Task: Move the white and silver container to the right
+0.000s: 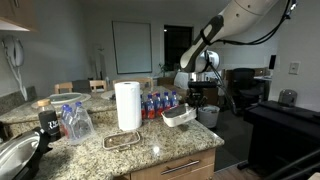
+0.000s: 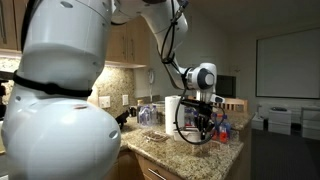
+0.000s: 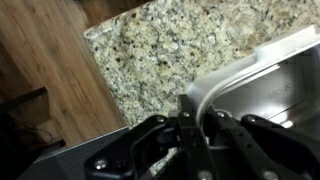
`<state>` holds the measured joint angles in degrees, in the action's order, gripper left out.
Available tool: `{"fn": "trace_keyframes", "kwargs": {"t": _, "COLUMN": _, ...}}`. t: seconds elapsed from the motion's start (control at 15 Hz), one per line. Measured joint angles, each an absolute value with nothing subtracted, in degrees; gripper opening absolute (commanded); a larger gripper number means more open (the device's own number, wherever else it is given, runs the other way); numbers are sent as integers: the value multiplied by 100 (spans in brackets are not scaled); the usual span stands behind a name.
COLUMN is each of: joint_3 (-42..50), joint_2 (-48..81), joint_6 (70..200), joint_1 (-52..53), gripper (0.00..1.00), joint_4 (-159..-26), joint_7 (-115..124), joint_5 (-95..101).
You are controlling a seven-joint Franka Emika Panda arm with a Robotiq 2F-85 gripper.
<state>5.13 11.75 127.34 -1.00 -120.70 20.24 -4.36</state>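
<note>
The container (image 1: 179,117) in my gripper is hanging tilted above the counter. I need to lower it next onto the open granite before the bottles and let go of the container's side there.
The white and silver container (image 1: 179,117) is a shallow tub with a shiny rim, tilted and held just above the granite counter (image 1: 165,148) near its right end. My gripper (image 1: 193,103) is shut on the container's rim from above. In the wrist view the gripper (image 3: 193,122) pinches the white rim of the container (image 3: 262,78), and the silvery inside shows to the right. In an exterior view the gripper (image 2: 199,124) hangs over the counter with the container (image 2: 187,126) partly hidden behind it.
A tall white paper towel roll (image 1: 127,105) stands left of the container, with a clear greyish-rimmed lid (image 1: 122,141) in front of it. Bottles (image 1: 156,103) stand behind. A clear bottle pack (image 1: 76,123) and a round silvery object with a dark rim (image 1: 14,156) lie further left. Wooden floor (image 3: 50,60) lies past the counter edge.
</note>
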Motion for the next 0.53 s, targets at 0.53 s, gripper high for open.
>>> {"fn": "trace_keyframes", "kwargs": {"t": 0.53, "joint_3": 498, "joint_2": 1691, "joint_6": 14045, "joint_1": -41, "gripper": 4, "joint_4": -12062, "joint_7": 2035, "joint_5": 74}}
